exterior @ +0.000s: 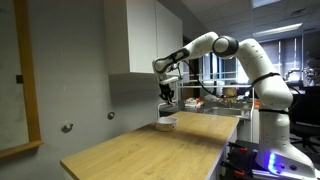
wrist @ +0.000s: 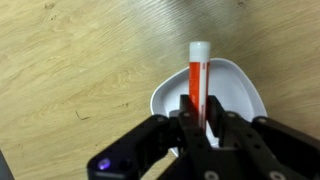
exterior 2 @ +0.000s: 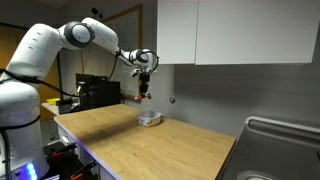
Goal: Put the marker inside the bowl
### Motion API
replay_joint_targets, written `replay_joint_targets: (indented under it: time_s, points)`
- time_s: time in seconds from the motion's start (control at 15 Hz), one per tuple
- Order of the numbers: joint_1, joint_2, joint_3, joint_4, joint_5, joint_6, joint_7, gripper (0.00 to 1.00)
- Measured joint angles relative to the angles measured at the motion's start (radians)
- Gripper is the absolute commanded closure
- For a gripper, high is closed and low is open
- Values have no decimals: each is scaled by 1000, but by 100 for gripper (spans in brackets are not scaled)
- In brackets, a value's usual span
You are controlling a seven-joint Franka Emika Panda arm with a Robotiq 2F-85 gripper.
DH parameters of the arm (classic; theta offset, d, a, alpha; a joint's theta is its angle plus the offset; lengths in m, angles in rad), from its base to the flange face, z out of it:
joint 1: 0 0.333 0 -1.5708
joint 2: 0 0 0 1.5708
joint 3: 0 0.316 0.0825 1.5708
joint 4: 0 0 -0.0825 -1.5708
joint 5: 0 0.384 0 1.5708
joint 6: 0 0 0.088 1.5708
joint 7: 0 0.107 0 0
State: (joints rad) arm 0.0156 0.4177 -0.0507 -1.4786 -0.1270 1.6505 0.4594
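My gripper should move down toward the open inside of the white shallow bowl [exterior 2: 150,119] [wrist: 235,92] to let go of the red-orange marker there, because the bowl is below my gripper.
In the wrist view my gripper [wrist: 197,122] is shut on the red-orange marker [wrist: 196,78], which has a white tip and points away from the jaws. The white shallow bowl [wrist: 235,92] lies on the wooden table right below the marker. In both exterior views the gripper [exterior: 167,93] [exterior 2: 146,87] hangs a short way above the bowl [exterior: 167,122] [exterior 2: 150,119], and the marker [exterior 2: 146,97] shows as a small red streak under the fingers.
The wooden table [exterior: 140,150] [exterior 2: 160,145] stretches toward the camera. White wall cabinets [exterior: 140,35] hang behind the arm. A metal sink [exterior 2: 285,140] sits at the table's far end. Cluttered benches stand behind the robot base.
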Motion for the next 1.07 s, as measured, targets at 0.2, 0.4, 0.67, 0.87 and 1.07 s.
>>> replay_joint_targets:
  time_s: [0.2, 0.4, 0.67, 0.87, 1.07]
  points:
    - [-5, 78, -9, 68, 3, -9, -41, 95]
    - [-13, 153, -11, 118, 6, -9, -79, 95]
    - [-19, 250, -11, 182, 16, -8, -121, 95]
    - [-21, 315, -11, 230, 24, -8, -144, 95]
    - [-21, 362, -11, 269, 27, -8, -157, 94]
